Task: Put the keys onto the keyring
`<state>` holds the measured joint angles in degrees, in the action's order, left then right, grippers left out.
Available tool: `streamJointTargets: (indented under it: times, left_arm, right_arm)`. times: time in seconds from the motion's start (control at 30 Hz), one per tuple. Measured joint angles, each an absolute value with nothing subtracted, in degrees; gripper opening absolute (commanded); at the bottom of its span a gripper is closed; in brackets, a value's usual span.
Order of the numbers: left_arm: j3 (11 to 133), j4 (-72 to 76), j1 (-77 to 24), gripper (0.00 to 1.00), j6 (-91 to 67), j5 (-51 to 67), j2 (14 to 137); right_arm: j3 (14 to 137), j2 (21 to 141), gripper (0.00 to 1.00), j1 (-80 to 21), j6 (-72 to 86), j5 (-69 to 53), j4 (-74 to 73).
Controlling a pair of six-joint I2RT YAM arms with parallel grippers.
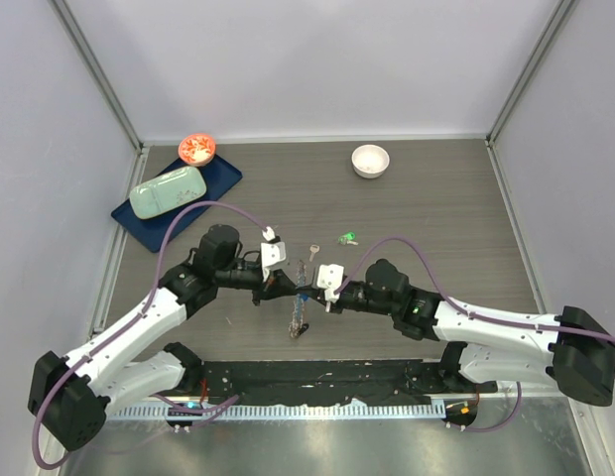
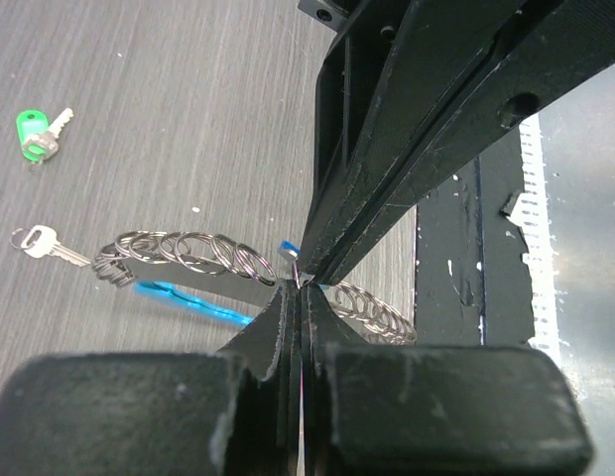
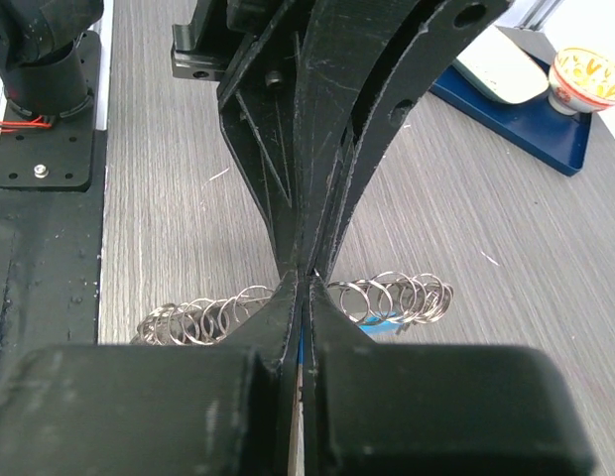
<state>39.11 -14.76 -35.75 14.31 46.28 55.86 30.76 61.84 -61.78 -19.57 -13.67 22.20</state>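
Observation:
My right gripper next pulls away from the keyring, rightward in the top view, then lowers onto bare tabletop to release, since both grippers crowd the keyring [image 1: 299,315].
The keyring [image 1: 299,315], a string of small silver rings with a light-blue strip, lies between my two grippers; it also shows in the left wrist view [image 2: 188,255] and the right wrist view [image 3: 402,296]. My left gripper [image 1: 291,286] [image 2: 301,286] and right gripper [image 1: 313,291] [image 3: 307,275] meet tip to tip over its middle. Both are shut, each pinching something thin and silvery among the rings. A small blue piece [image 2: 288,248] shows beside the tips. A plain silver key [image 1: 313,252] [image 2: 40,241] and a green-headed key [image 1: 348,238] [image 2: 35,134] lie loose on the table beyond.
A white bowl [image 1: 370,160] stands at the back. A blue tray [image 1: 220,178] at the back left carries a mint-green case [image 1: 169,190], with a red patterned bowl [image 1: 196,148] at its far end. A black base plate [image 1: 317,377] lines the near edge.

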Motion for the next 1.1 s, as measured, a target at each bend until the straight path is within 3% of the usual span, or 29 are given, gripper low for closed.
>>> streamJointTargets:
  times: [1.1]
  left_arm:
    - [32.42, -2.52, -36.75, 0.0, 3.68, 36.73, 44.53]
  right_arm:
    - [24.77, 59.48, 0.01, -57.52, -11.92, -6.55, 24.82]
